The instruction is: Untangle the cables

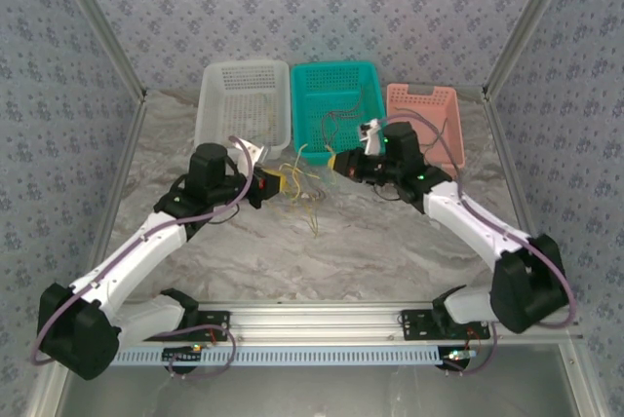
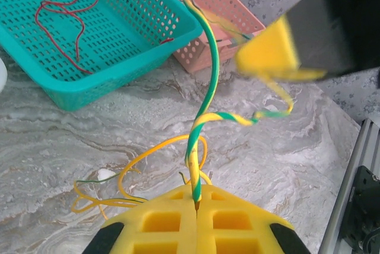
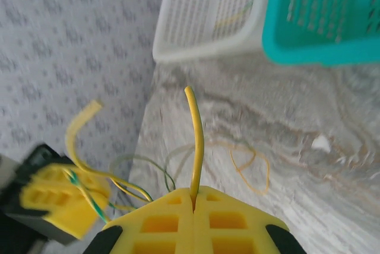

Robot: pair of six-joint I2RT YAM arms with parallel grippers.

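The pink basket (image 1: 425, 131) is beyond my right gripper, away from the tangle. I will next raise the gripper toward that basket to pull the yellow cable out, then let the cable go.
The cables (image 1: 302, 183) are a small yellow and green tangle hanging between my two grippers above the marble table. In front of the white basket, my left gripper (image 1: 268, 185) is shut on a green-and-yellow striped cable (image 2: 205, 88), pinched at its fingertips (image 2: 196, 197). My right gripper (image 1: 336, 164) is shut on a plain yellow cable (image 3: 197, 135), which rises from its closed pads (image 3: 194, 193). Thin yellow loops (image 2: 136, 165) lie on the table below. A red wire (image 2: 59, 16) rests in the teal basket.
Three baskets stand in a row at the back: white (image 1: 244, 105), teal (image 1: 338, 105) and pink (image 1: 429, 115). Patterned walls and metal frame rails close in the table's sides. Bare marble (image 1: 322, 251) lies between the grippers and the arm bases.
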